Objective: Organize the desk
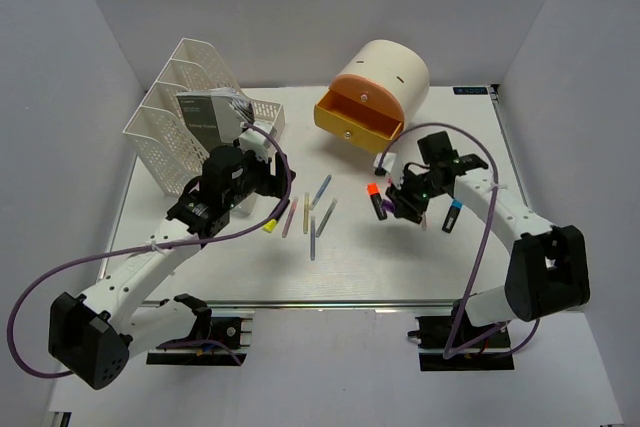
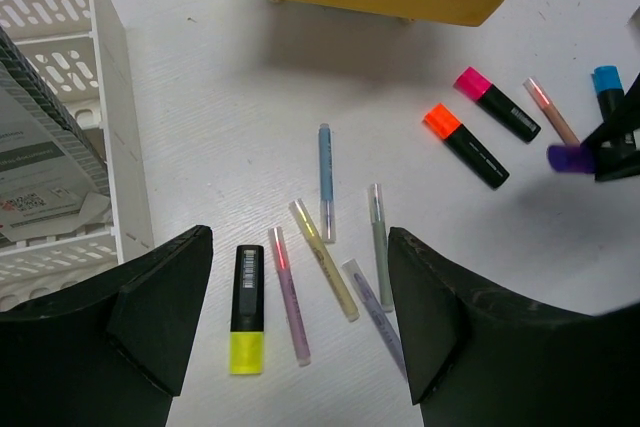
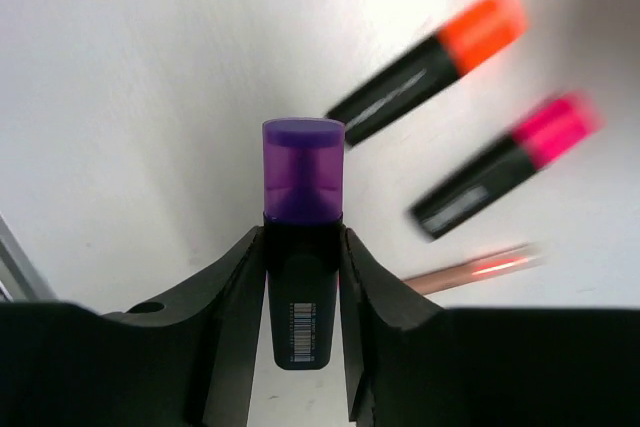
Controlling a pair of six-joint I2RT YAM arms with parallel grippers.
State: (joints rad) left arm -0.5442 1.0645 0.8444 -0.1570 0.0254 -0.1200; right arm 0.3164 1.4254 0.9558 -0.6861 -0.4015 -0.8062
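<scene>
My left gripper is open, and the highlighter lies lengthwise between its two fingers. It should go down with its fingers on both sides of the yellow highlighter's black body [image 1: 281,209] [image 2: 248,292] and close there.
The white desk [image 1: 230,267] carries scattered pens and highlighters. My right gripper [image 3: 303,237] is shut on a purple-capped black highlighter [image 3: 303,182], held just above the desk beside an orange highlighter [image 3: 430,67], a pink highlighter [image 3: 505,162] and a thin salmon pen [image 3: 470,272]. In the top view that gripper [image 1: 408,205] is at centre right. My left gripper [image 2: 298,257] stands open and empty above a yellow highlighter [image 2: 247,309] and several thin pastel pens [image 2: 324,259]. A blue highlighter [image 1: 452,215] lies right of the right gripper.
A white mesh file rack [image 1: 190,117] holding a booklet [image 1: 205,112] stands at the back left, close to the left arm. At the back centre is a cream drawer unit [image 1: 380,82] with its yellow drawer [image 1: 358,119] pulled open. Grey walls enclose the desk.
</scene>
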